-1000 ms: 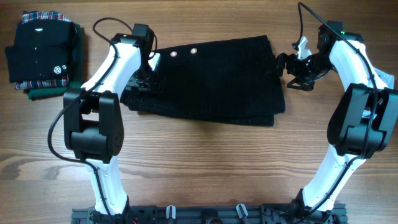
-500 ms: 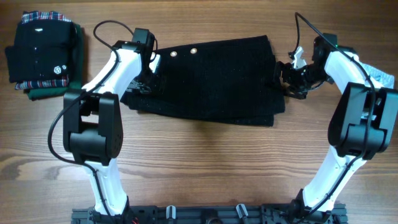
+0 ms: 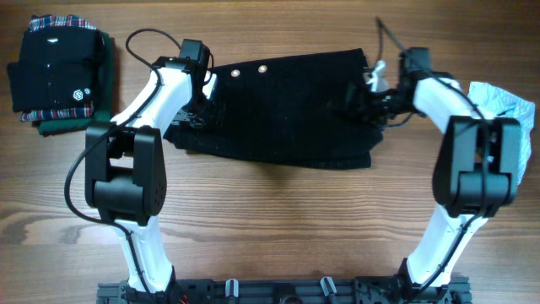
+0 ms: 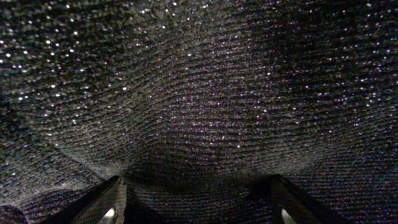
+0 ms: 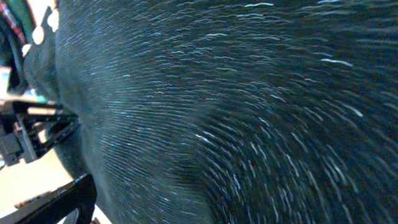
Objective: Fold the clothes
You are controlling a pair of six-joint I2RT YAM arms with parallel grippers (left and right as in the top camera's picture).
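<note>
I should next move the open fingers of my right gripper left and down onto the fuzzy knit and close them. The black clothes' end point(image 3: 358, 120) point(image 5: 186, 183) nearest the light blue cloth is just below that gripper.
The clothes point(image 3: 287, 105) lie folded into a wide black fuzzy band across the middle of the table, with two pale buttons point(image 3: 235, 73) near the top left edge. My left gripper point(image 3: 196, 108) sits low over the left end. In the left wrist view its fingers point(image 4: 106, 208) stand wide apart, open, with knit point(image 4: 199, 93) filling the space ahead and between them. My right gripper point(image 3: 359, 103) is over the right end, open. In the right wrist view one finger point(image 5: 62, 202) shows at the lower left, and the fuzzy cloth point(image 5: 249, 112) fills most of the view.
A folded stack point(image 3: 59, 72) lies at the far left corner, with a smooth black garment with white logo and red plaid trim on top. A small light blue cloth point(image 3: 498, 100) lies at the right edge behind my right arm. Bare wooden table point(image 3: 278, 219) runs along the front.
My right gripper has moved left from beyond the garment's right edge onto its right end. The left arm has stayed put at the left end.
</note>
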